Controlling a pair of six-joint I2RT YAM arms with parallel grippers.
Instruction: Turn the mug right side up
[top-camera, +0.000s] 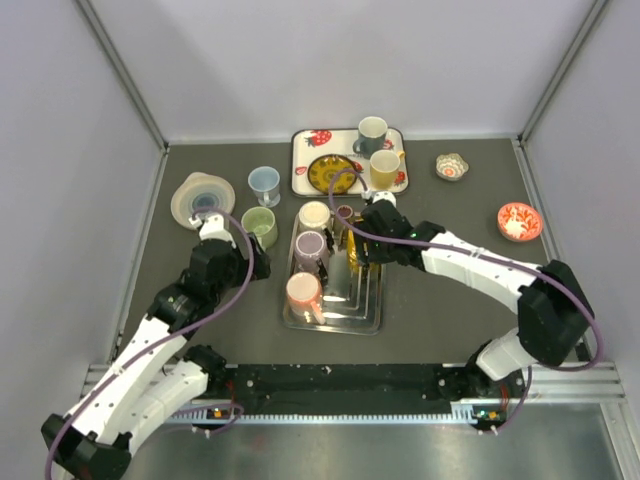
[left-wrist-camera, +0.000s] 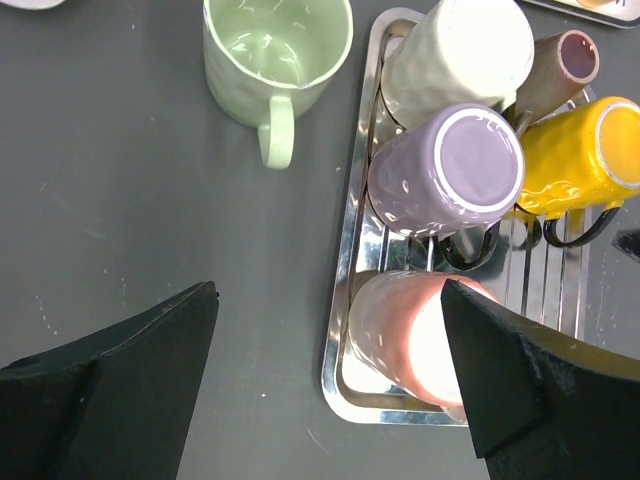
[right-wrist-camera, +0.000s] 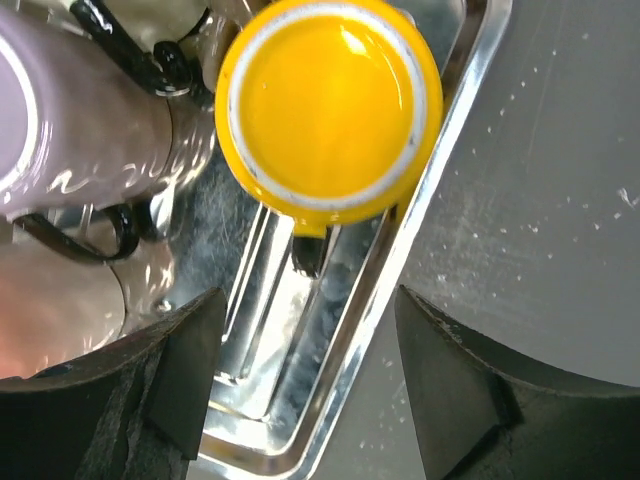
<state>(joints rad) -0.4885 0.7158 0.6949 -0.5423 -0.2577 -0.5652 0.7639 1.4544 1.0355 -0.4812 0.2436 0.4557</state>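
Observation:
The yellow mug's dark handle (right-wrist-camera: 309, 253) is below my right gripper, midway between its fingers, so I should lower the open gripper onto the handle next and close it.
A pale green mug (left-wrist-camera: 275, 55) stands mouth up on the dark table (top-camera: 450, 300), left of the metal drying rack (left-wrist-camera: 345, 300); in the top view the green mug (top-camera: 258, 222) shows there too. My left gripper (left-wrist-camera: 330, 300) hangs open and empty over the rack's left edge, near a pink mug (left-wrist-camera: 400, 335). A yellow mug (right-wrist-camera: 330, 105) sits bottom up on the rack. Just above it, my right gripper (right-wrist-camera: 310, 300) is open, holding nothing.
Cream (top-camera: 314, 214), purple (top-camera: 309, 246) and pink (top-camera: 303, 290) mugs sit bottom up on the rack. At the back is a white tray (top-camera: 300, 170) with two mugs and a plate. A blue cup (top-camera: 264, 182), stacked bowls (top-camera: 200, 197) and two small bowls (top-camera: 518, 220) stand around.

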